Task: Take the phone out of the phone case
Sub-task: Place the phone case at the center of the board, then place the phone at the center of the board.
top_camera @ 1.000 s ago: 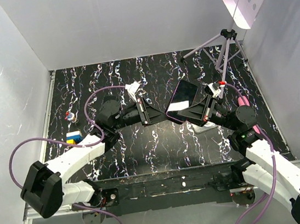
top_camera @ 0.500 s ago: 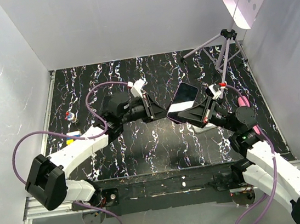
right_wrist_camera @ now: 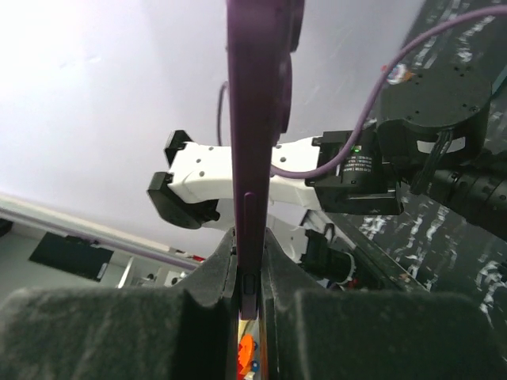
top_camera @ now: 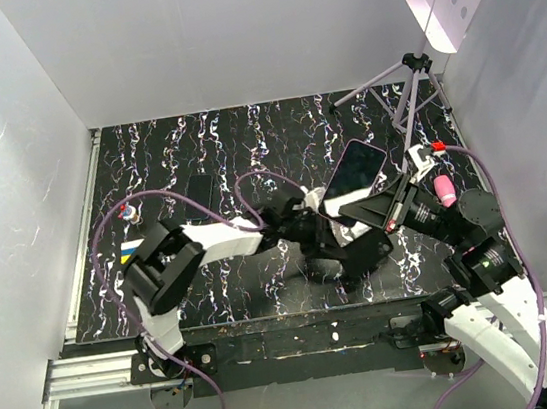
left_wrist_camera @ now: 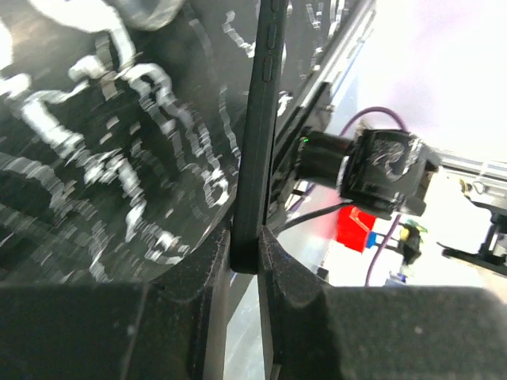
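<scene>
The tabletop (top_camera: pixel 227 189) beside the smaller phone is below my right gripper and to its left in the top view. Next, my right gripper will move across and down, then release.
The phone (top_camera: pixel 355 171), glossy black with a purplish-red rim, is held tilted above the table; my right gripper (top_camera: pixel 381 206) is shut on its lower edge. In the right wrist view the phone's rim (right_wrist_camera: pixel 253 142) runs edge-on between the shut right gripper (right_wrist_camera: pixel 250 265). The phone case (top_camera: pixel 364 247), a thin matte black shell, hangs lower and nearer, apart from the phone. My left gripper (top_camera: pixel 331 239) is shut on it. The left wrist view shows the case's side (left_wrist_camera: pixel 262 119) edge-on, pinched in the left gripper (left_wrist_camera: pixel 247 255).
A smaller dark phone (top_camera: pixel 199 191) lies on the marbled black table (top_camera: pixel 246 148) at back left. Coloured blocks (top_camera: pixel 135 249) and a small red-topped item (top_camera: pixel 130 211) sit at the left edge. A tripod (top_camera: pixel 409 86) stands at back right, a pink object (top_camera: pixel 444 188) beside the right arm.
My left arm has swung right and toward the near edge, carrying the black case down and away from the phone. My right gripper has shifted the phone slightly right and up.
</scene>
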Robot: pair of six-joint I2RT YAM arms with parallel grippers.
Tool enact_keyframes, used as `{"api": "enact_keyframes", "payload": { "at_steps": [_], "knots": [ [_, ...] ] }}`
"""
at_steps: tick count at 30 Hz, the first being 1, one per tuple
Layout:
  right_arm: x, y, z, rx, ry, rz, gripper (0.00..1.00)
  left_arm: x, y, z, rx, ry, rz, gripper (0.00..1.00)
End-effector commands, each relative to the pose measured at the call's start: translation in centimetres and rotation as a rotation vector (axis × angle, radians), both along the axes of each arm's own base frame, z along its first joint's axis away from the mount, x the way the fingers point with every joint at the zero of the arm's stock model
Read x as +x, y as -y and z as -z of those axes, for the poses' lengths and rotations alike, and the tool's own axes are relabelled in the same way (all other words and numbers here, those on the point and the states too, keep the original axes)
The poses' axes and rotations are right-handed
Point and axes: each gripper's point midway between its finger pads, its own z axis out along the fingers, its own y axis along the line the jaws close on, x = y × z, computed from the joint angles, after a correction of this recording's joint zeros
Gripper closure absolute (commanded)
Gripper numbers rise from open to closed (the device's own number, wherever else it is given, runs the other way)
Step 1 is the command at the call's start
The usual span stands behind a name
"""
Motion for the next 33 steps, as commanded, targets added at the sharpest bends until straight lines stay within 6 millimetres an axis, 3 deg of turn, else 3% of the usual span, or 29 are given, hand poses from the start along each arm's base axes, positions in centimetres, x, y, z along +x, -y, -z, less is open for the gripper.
{"api": "enact_keyframes", "payload": {
  "at_steps": [1,4,6,8,11,14,17,21,24,28,33],
  "knots": [
    [0.7,1.0,1.2,-0.099,0.004,0.096,0.99,-0.1,5.5,-4.8,-0.195,0.026,0.098,1.0],
    [1.1,1.4,2.5,-0.145,-0.024,0.131,0.99,0.9,6.3,-3.3,-0.117,-0.002,0.083,0.98],
    [1.5,1.7,3.5,-0.185,-0.04,0.156,0.99,1.8,5.2,-1.8,-0.008,0.011,0.061,0.67],
    [2.0,1.7,4.3,-0.212,-0.057,0.172,0.99,2.8,3.5,-1.7,0.052,0.063,0.025,0.45],
    [3.1,1.2,5.3,-0.233,-0.078,0.171,0.99,4.7,-1.2,-1.8,0.133,0.132,-0.086,0.24],
    [4.8,0.4,6.7,-0.26,-0.109,0.164,0.99,6.4,-7.1,-2.7,0.204,0.176,-0.202,0.12],
    [6.8,-1.0,8.8,-0.296,-0.158,0.137,0.99,8.0,-14.1,-4.1,0.339,0.282,-0.34,0.09],
    [9.9,-3.9,12.3,-0.348,-0.233,0.076,0.99,8.9,-22.6,-8.9,0.514,0.529,-0.551,0.02],
    [12.2,-7.5,14.3,-0.377,-0.259,0.009,0.99,8.5,-26.6,-12.8,0.548,0.669,-0.687,0.02],
    [15.2,-13.6,15.5,-0.398,-0.241,-0.09,0.99,7.0,-29.3,-16.7,0.487,0.779,-0.808,0.02],
    [18.8,-21.0,17.6,-0.418,-0.236,-0.164,0.99,5.3,-29.9,-17.5,0.417,0.805,-0.821,0.02]
  ]
}}
